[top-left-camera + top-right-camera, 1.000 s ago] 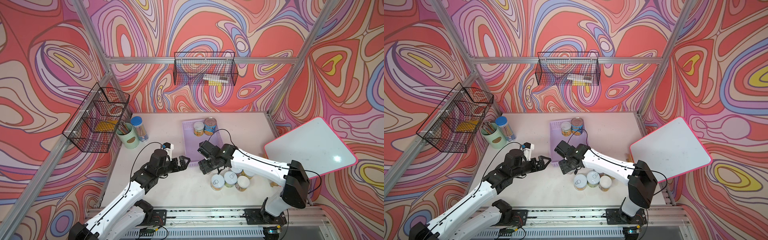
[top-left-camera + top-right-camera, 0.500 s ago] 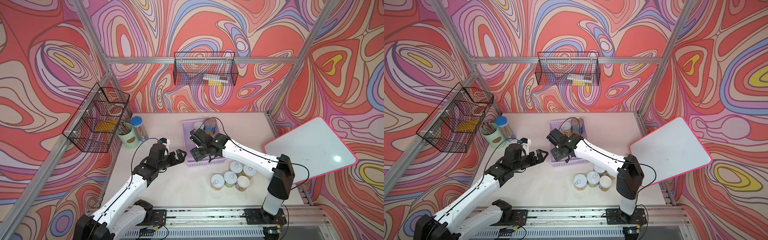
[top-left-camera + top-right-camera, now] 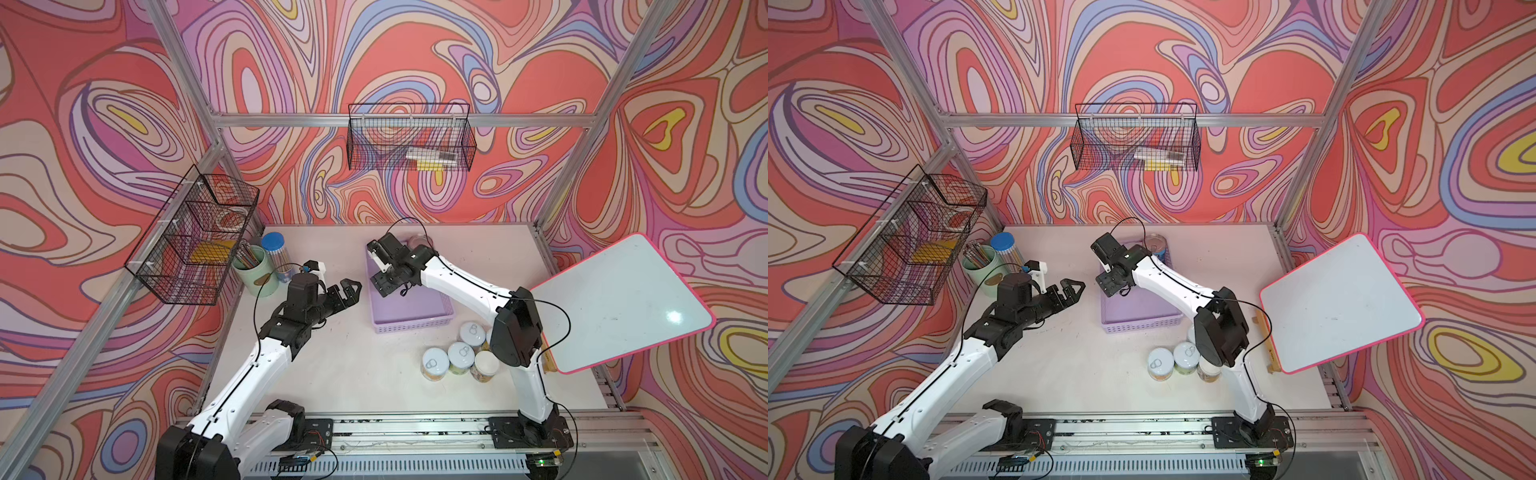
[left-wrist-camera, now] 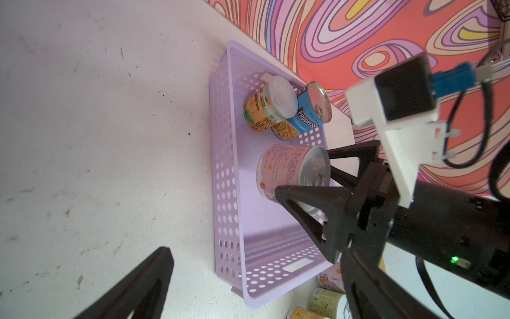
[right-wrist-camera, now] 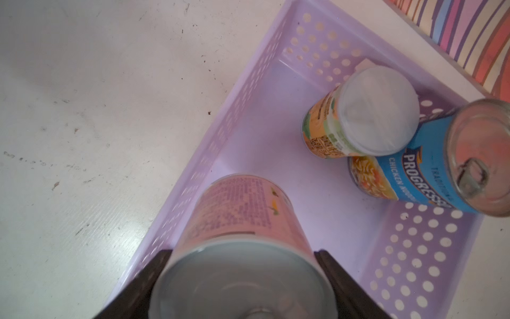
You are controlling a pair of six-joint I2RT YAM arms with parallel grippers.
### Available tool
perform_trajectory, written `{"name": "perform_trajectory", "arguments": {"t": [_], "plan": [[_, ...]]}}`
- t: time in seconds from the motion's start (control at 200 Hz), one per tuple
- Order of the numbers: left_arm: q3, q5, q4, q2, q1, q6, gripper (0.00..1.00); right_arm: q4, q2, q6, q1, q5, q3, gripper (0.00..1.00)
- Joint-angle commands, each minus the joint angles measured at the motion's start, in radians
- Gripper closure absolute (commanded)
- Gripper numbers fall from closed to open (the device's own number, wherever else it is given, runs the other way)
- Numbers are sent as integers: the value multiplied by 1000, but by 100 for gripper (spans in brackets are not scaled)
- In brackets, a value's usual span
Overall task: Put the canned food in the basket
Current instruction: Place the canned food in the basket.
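The robot's right gripper needs to carry the can it holds outward next, lower it onto the basket's bare bottom [image 5: 272, 125] beside the yellow-green can and release it, since that corner of the basket is empty.
My right gripper [image 5: 242, 279] is shut on a pink-labelled can [image 5: 237, 221], held upright above the lilac basket's floor near its left wall, not yet lowered in. In both top views the gripper [image 3: 386, 284] [image 3: 1111, 286] hides that can. A yellow-green can with a white lid [image 5: 356, 121] and a taller blue-and-yellow can [image 5: 430, 171] stand at the basket's far end. Several more cans [image 3: 457, 357] stand on the table in front of the basket. My left gripper [image 3: 351, 289] is open and empty, just left of the basket.
A mint-green pen cup [image 3: 255, 274] and a blue-lidded jar [image 3: 276, 253] stand at the back left. Black wire baskets hang on the left wall [image 3: 195, 241] and the back wall [image 3: 409, 143]. A pink-edged whiteboard [image 3: 619, 303] leans at the right.
My right gripper has carried the pink can from near the basket's front end back over the basket. The left gripper has moved toward the back wall and risen a little, still open.
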Motion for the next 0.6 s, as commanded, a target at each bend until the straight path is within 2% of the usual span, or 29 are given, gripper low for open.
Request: {"name": "perform_trajectory", "arguments": {"t": [0.0, 0.16, 0.441, 0.596], "plan": [[31, -50, 25, -4, 8, 37, 1, 35, 45, -95, -15, 7, 85, 39], [56, 4, 22, 26, 37, 35, 1, 65, 113, -180, -37, -7, 159, 40], [77, 237, 141, 169, 152, -43, 1, 137, 202, -279, -80, -58, 236, 40], [114, 274, 156, 223, 160, -41, 1, 154, 262, -332, -86, -52, 297, 40]]}}
